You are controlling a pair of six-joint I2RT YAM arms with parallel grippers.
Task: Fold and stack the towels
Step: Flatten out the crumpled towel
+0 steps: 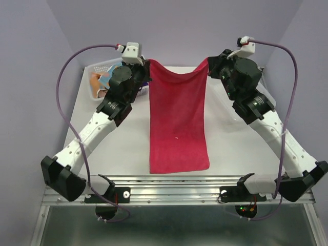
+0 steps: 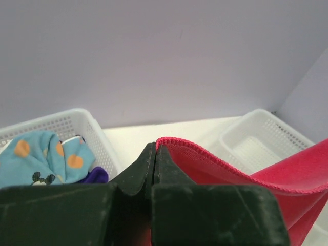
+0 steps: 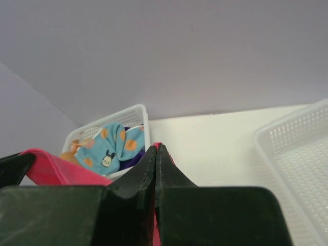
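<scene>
Next, my left gripper folds the towel over. It lowers the towel's corner back onto the towel's near end [image 1: 156, 163], lying flat below and back of the gripper, then releases.
A bright pink-red towel [image 1: 178, 120] hangs stretched between my two grippers, its lower end lying on the white table near the front edge. My left gripper [image 1: 147, 62] is shut on its far left corner; the towel's hem [image 2: 215, 159] runs off to the right in the left wrist view. My right gripper [image 1: 209, 60] is shut on the far right corner; a sliver of red [image 3: 157, 145] shows at the fingertips. A light blue spotted towel [image 3: 110, 146], a purple one [image 2: 92, 177] and a peach one [image 1: 98, 78] lie in the left basket.
A white perforated basket [image 1: 97, 69] holding the other towels stands at the far left, behind my left arm. A second white basket [image 3: 297, 154] sits at the right, under my right arm. Grey walls close the back and sides.
</scene>
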